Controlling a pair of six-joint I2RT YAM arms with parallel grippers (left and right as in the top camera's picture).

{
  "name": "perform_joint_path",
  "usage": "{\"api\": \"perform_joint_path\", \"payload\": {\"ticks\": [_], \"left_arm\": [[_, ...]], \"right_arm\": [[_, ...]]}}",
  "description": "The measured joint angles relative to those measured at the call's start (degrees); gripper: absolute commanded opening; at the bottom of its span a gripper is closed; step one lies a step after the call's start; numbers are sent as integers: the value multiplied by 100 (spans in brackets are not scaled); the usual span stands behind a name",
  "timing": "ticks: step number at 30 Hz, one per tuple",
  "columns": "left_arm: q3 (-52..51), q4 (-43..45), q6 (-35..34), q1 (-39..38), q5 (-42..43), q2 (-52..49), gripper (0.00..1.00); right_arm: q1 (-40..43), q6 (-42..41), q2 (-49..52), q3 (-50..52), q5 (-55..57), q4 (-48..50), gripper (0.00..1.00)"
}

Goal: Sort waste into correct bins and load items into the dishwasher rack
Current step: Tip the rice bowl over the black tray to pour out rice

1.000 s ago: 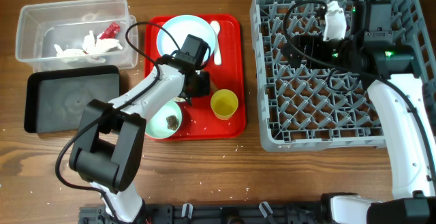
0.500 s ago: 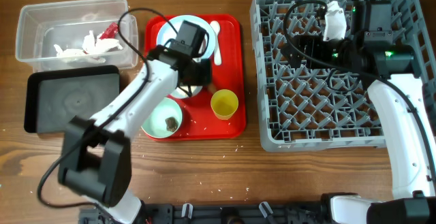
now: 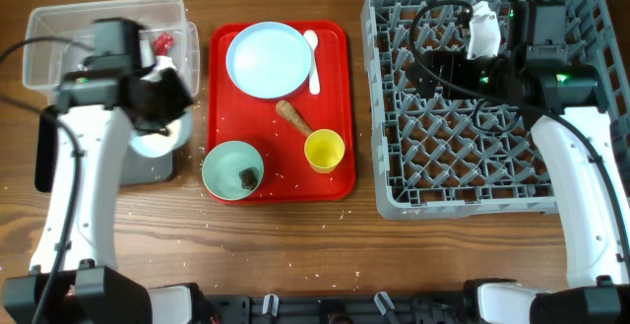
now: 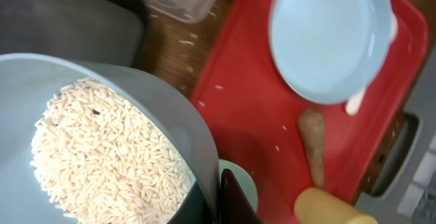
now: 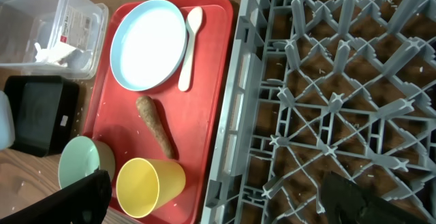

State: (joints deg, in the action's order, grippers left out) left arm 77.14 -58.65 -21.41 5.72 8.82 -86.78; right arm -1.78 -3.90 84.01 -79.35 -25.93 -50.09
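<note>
My left gripper tips over the black bin next as rice fills the bowl, then lowers it onto the tray [image 3: 335, 181] between plate and mint bowl to release.
My left gripper [image 3: 162, 102] is shut on the rim of a pale bowl [image 3: 157, 142] full of white rice [image 4: 102, 156]. It holds the bowl over the black bin [image 3: 43, 157], next to the clear bin [image 3: 69, 43]. The clear bin holds paper scraps and a red-and-white wrapper [image 3: 163, 40]. On the red tray [image 3: 335, 181] are the round plate [image 3: 266, 60], white spoon [image 3: 312, 58], a brown sausage piece [image 3: 292, 117], the yellow cup [image 3: 324, 150] and a mint bowl [image 3: 228, 166] with a dark scrap [image 3: 248, 175]. My right gripper [image 5: 225, 203] is open and empty over the grey dishwasher rack [image 3: 472, 196].
Loose rice grains lie on the wood around the tray's front edge and beside the black bin. The right arm's cables and a white part [image 3: 482, 24] lie over the rack's far side. The right wrist view shows the rack's rim [image 5: 235, 115] close beside the tray.
My left arm has lifted the rice bowl off the red tray and carried it left, over the black bin. The sausage piece on the tray is uncovered. The right arm has not moved.
</note>
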Motion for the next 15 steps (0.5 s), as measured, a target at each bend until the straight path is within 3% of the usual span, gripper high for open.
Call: {"api": "perform_joint_path", "payload": {"ticks": [6, 11, 15], "left_arm": [[-645, 750, 651, 1637, 1392, -205, 4], [-857, 1292, 1080, 2881, 3174, -872, 4], [-872, 1484, 1241, 3377, 4566, -1421, 4]], "right_arm": [[0, 0, 2, 0, 0, 4, 100], [0, 0, 2, 0, 0, 2, 100], [0, 0, 2, 0, 0, 0, 100]]}}
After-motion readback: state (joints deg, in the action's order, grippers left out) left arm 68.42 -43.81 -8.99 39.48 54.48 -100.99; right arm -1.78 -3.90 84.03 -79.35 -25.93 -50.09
